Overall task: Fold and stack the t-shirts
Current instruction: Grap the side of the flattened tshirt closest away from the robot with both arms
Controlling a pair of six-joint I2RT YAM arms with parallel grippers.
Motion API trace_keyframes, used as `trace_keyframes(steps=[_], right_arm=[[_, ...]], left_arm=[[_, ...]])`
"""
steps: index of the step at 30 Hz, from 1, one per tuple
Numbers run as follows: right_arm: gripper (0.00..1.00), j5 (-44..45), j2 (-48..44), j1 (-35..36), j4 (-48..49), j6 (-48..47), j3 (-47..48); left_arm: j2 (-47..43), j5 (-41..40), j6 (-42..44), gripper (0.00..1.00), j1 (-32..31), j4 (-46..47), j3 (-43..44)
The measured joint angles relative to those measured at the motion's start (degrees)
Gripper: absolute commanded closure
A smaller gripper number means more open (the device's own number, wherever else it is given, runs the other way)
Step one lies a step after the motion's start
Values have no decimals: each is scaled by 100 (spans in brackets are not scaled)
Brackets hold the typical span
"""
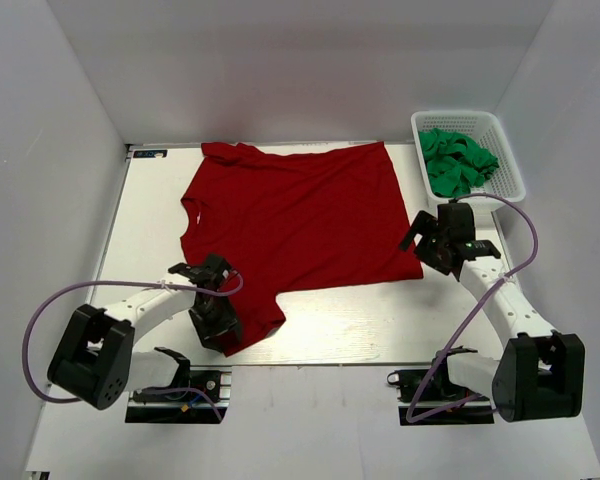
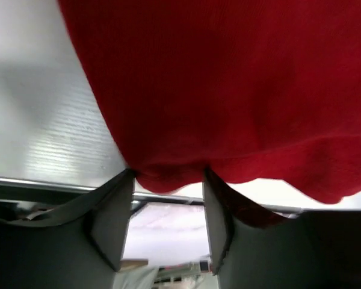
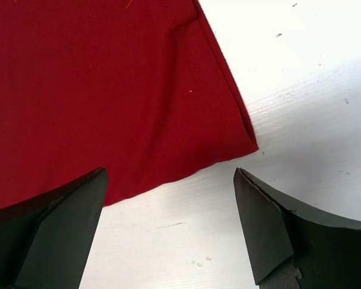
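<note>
I should next move my right gripper down and slightly back onto the shirt's near hem corner (image 1: 415,276) (image 3: 243,147), since its open fingers are still above the cloth and hold nothing so far.
A deep red t-shirt (image 1: 300,215) lies spread flat on the white table, collar to the left. My left gripper (image 1: 220,318) is at its near left sleeve. In the left wrist view the jaws stand apart around the gripper's midpoint (image 2: 167,174), with the hem of the red cloth (image 2: 228,90) bulging between their tips, not pinched. My right gripper (image 1: 430,240) hovers wide open (image 3: 169,171) just off the shirt's near right hem corner (image 3: 96,90), with bare table between its fingers. Bright green t-shirts (image 1: 458,162) lie bunched in the basket.
A white lattice basket (image 1: 515,180) stands at the back right corner of the table. White walls close in the table on the left, back and right. The table's front edge (image 2: 48,183) runs right under the left gripper.
</note>
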Motion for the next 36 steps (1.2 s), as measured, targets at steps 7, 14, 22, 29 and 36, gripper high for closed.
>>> trace_keyframes(steps=[7, 14, 22, 29, 36], right_arm=[[10, -4, 44, -101, -7, -4, 2], [15, -39, 105, -199, -59, 20, -256], [32, -87, 588, -243, 177, 299, -752], [49, -107, 999, -262, 664, 509, -807], [86, -111, 1082, -264, 925, 614, -940]], left_arm=[[149, 116, -348, 100, -262, 216, -76], [122, 122, -431, 100, -328, 197, -50], [-455, -184, -470, 100, -332, -160, -42], [-455, -256, -466, 100, -332, -319, 76], [-450, -251, -358, 100, -332, -525, 260]])
